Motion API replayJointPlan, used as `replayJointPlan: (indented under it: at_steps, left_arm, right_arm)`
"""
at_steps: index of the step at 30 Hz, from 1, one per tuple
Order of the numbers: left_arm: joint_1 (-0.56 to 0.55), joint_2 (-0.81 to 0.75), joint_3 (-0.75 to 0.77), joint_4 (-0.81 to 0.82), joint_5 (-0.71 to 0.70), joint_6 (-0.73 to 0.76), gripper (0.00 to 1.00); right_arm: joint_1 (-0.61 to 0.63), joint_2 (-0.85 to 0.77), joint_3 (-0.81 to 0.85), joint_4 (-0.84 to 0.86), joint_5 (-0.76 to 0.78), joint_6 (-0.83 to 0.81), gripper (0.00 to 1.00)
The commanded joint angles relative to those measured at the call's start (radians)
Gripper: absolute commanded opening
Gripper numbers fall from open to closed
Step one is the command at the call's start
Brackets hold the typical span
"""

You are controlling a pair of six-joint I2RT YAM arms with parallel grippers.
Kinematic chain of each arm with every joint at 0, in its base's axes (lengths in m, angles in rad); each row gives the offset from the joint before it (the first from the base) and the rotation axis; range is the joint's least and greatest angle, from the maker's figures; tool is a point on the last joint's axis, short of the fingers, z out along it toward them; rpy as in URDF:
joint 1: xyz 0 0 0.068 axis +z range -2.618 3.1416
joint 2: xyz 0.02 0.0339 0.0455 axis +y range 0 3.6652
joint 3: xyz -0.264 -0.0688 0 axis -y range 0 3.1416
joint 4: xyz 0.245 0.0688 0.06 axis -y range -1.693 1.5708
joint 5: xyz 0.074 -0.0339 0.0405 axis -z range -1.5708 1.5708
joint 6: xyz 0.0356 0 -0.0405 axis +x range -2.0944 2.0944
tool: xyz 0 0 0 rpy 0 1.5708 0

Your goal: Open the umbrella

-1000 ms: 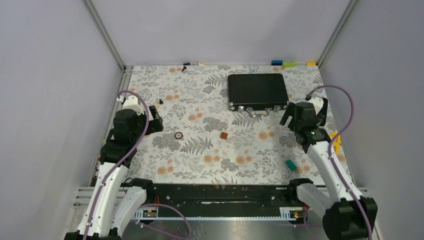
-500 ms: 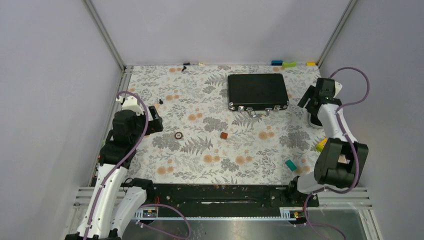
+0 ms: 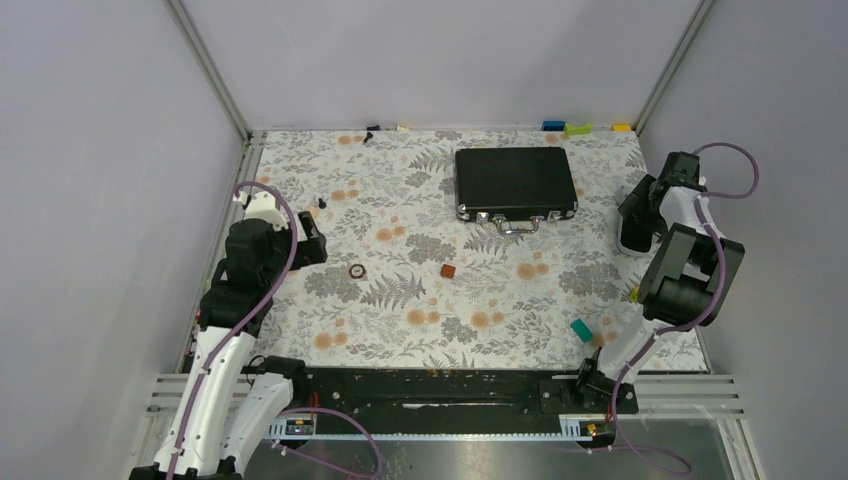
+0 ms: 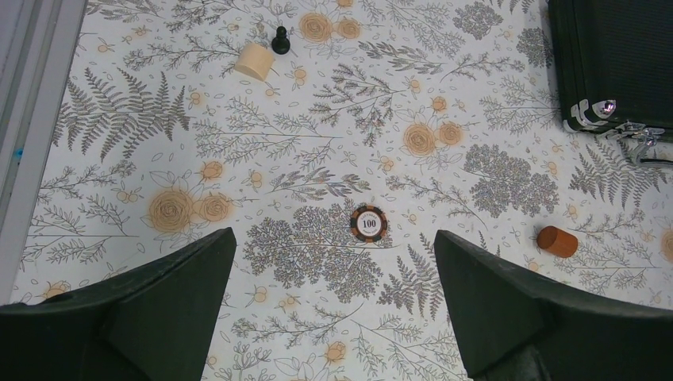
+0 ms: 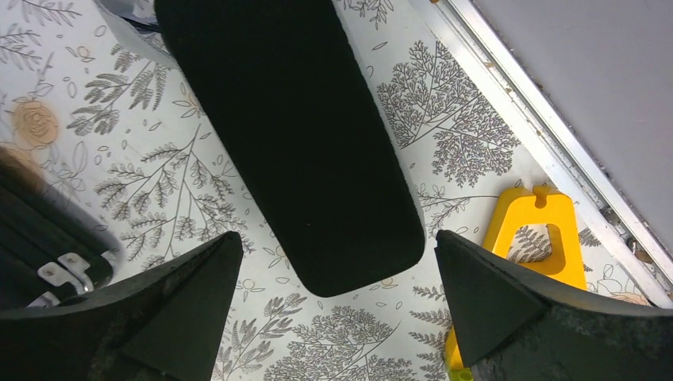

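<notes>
The rounded near end of the upside-down slipper's black sole (image 5: 294,135) is next for my right gripper, which will go down to it astride the sole's long edges and then close.
I cannot pick out the umbrella with certainty. A long black upside-down slipper with a pale rim lies by the table's right edge, just below my right gripper (image 3: 642,206). Its pale strap with a thin black line shows in the top-left corner of the right wrist view (image 5: 119,14). My right gripper (image 5: 338,235) is open and empty. It hovers over the end of the long black rounded sole of the slipper (image 5: 294,135). My left gripper (image 3: 308,240) is open and empty at the left of the table, and its wrist view (image 4: 333,235) shows the patterned cloth with a few small loose things and a corner of the briefcase.
A flat black briefcase (image 3: 515,182) lies at the back centre. A poker chip (image 4: 367,223), a brown cylinder (image 4: 556,240), a tan block (image 4: 254,60) and a black pawn (image 4: 280,40) lie loose. A yellow piece (image 5: 528,230) sits by the right rail. A teal block (image 3: 581,330) lies near the front right.
My right arm has swung from the table's mid right up to the far right edge and folded back on itself. The slipper now shows below it. The left arm has not moved.
</notes>
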Motion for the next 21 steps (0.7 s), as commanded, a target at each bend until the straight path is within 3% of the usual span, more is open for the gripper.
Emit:
replayJointPlan:
  at_steps: [1, 5, 21]
  left_arm:
    - [0.005, 0.003, 0.004, 0.053, 0.014, 0.01, 0.99]
    - [0.004, 0.0, 0.003, 0.053, 0.018, 0.01, 0.99]
    - [0.004, -0.005, 0.006, 0.053, 0.041, 0.008, 0.99]
  right_arm:
    - [-0.001, 0.022, 0.044, -0.045, -0.03, -0.028, 1.0]
    - [-0.006, 0.057, 0.057, -0.059, 0.016, -0.03, 1.0]
    - [-0.008, 0.165, 0.148, -0.143, -0.033, -0.053, 0.97]
